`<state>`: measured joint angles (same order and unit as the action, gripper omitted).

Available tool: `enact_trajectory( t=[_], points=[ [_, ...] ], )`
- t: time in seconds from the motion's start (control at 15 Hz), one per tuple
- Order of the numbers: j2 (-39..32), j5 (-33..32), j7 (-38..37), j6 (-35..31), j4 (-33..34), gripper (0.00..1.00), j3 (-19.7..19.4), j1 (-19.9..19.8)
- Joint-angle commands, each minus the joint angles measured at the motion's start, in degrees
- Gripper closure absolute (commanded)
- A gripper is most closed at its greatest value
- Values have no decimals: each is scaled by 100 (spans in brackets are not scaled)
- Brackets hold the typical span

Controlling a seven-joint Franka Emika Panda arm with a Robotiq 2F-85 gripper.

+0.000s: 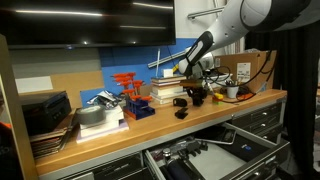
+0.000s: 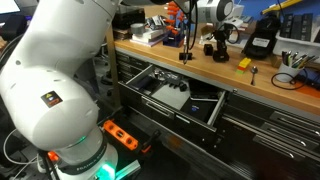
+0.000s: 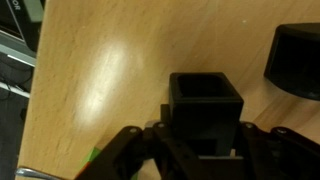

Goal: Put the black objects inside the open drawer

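Note:
The black blocky object in my gripper needs to be lifted next, moved back and lowered over the drawer's bare pale bottom. It should be released there, as that spot is clear of items.
In the wrist view my gripper (image 3: 203,150) has its fingers against both sides of a black open-topped box (image 3: 205,100) on the wooden benchtop (image 3: 90,70). A second black object (image 3: 295,60) lies just beyond it at the upper right. In both exterior views the gripper (image 1: 196,92) (image 2: 218,44) is down at the benchtop, with another black object (image 1: 181,105) (image 2: 187,52) beside it. The open drawer (image 1: 200,155) (image 2: 170,95) is below the bench edge and holds some items.
A blue rack (image 1: 128,90) and stacked books (image 1: 165,90) stand on the bench near the gripper. A black case (image 2: 262,40), a yellow block (image 2: 244,62) and small tools (image 2: 288,80) lie further along. A white mug (image 1: 232,92) stands nearby.

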<state>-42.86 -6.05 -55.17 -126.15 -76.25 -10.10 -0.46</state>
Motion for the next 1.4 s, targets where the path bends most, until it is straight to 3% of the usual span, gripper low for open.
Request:
enact_trajectory(
  t=[0.0, 0.27, 0.67, 0.93, 1.33],
  points=[
    [1002, -183, 499, -185, -1200, 72, -77, 118],
    [1901, -372, 681, -176, -2328, 71, -68, 236],
    [2989, -100, 1433, -310, -4139, 72, 396, 257],
    [3393, 335, 2773, -757, -5160, 73, 677, 112],
    [2988, 547, 5130, -1640, -5597, 74, 673, -245]
  ],
)
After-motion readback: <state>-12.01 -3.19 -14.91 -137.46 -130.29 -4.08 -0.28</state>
